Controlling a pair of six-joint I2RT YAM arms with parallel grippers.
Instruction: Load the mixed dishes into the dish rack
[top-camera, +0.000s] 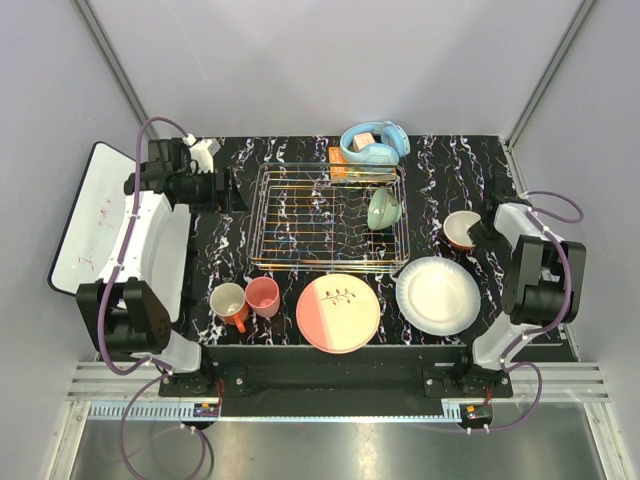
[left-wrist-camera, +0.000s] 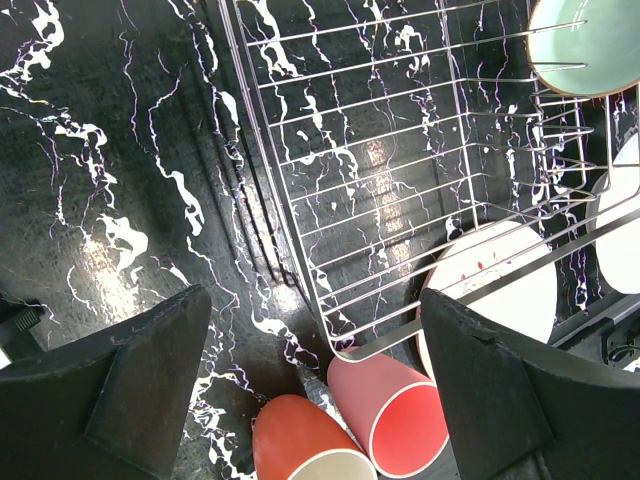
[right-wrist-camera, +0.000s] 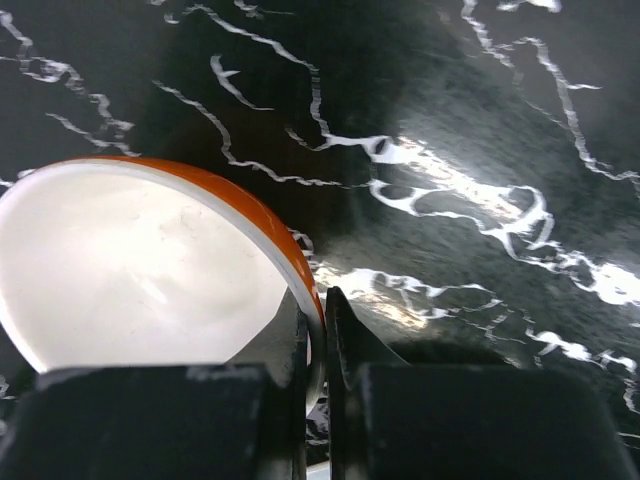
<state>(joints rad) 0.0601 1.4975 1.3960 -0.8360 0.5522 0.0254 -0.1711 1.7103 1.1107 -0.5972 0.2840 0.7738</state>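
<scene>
I will lift my right gripper over the rack's rim next, then lower it and let go, because the rack's empty near corner (top-camera: 382, 251) by the green bowl is to the left in the top view.
The silver wire dish rack (top-camera: 258, 215) stands mid-table with the pale green bowl (top-camera: 383, 208) upright in its right side. My right gripper (top-camera: 478, 232) is shut on the rim of the orange-outside white bowl (top-camera: 458, 228), right of the rack; the right wrist view shows the fingers pinching the rim (right-wrist-camera: 317, 320) of the bowl (right-wrist-camera: 130, 270). My left gripper (top-camera: 232, 190) is open and empty at the rack's left edge (left-wrist-camera: 340, 350). In front of the rack are the orange mug with a cream inside (top-camera: 228, 302), salmon-pink cup (top-camera: 263, 296), pink-and-cream plate (top-camera: 338, 312) and white plate (top-camera: 438, 295).
Light blue headphones (top-camera: 375, 143) lie on an orange box behind the rack. A white board with red marks (top-camera: 100, 215) leans at the table's left, beside the left arm. The left wrist view shows the cup (left-wrist-camera: 400, 410) and mug (left-wrist-camera: 305, 445) just under the rack's corner.
</scene>
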